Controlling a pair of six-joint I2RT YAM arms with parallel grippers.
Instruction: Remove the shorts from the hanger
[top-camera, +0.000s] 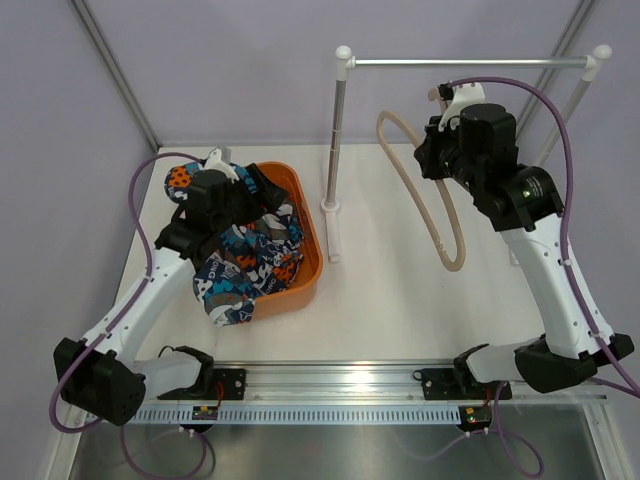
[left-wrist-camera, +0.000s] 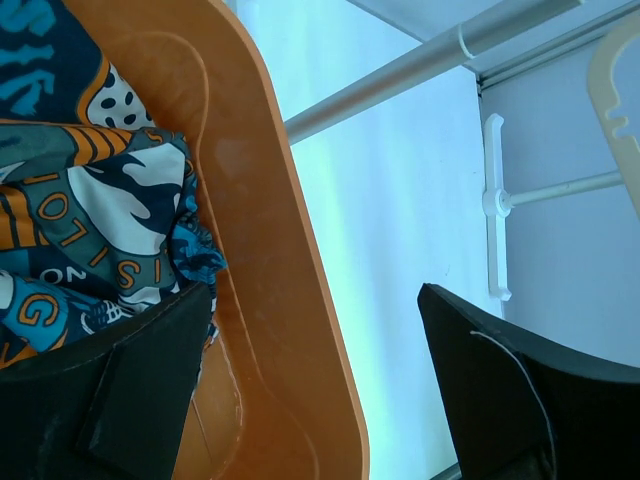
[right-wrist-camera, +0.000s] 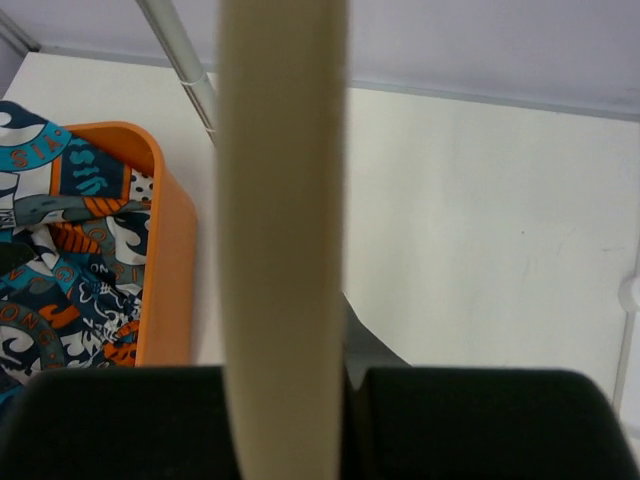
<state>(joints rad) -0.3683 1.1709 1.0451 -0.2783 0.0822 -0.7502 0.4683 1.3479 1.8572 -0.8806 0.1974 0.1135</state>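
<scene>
The hanger's loop is bare, so the robot's right gripper will next move outward and to the left in the top view, hook the hanger (top-camera: 408, 187) over the bar (top-camera: 408, 63) and let go of it.
The shorts (top-camera: 245, 262), printed in blue, teal, orange and white, lie bunched in the orange basket (top-camera: 306, 215), spilling over its near rim. My left gripper (top-camera: 250, 195) hovers over the basket, open and empty. In the left wrist view it (left-wrist-camera: 315, 330) straddles the basket's rim (left-wrist-camera: 270, 250), with the shorts (left-wrist-camera: 90, 210) beside the left finger. My right gripper (top-camera: 436, 135) is shut on the beige hanger (top-camera: 408, 187), held up near the rail with its bare loop hanging down. The right wrist view shows the hanger's bar (right-wrist-camera: 283, 200) clamped in that gripper (right-wrist-camera: 290, 420).
A white metal rail (top-camera: 470, 63) on two posts stands at the back; its left post (top-camera: 337, 150) and foot are just right of the basket. Grey walls close the table's left, back and right sides. The basket also shows in the right wrist view (right-wrist-camera: 170, 260).
</scene>
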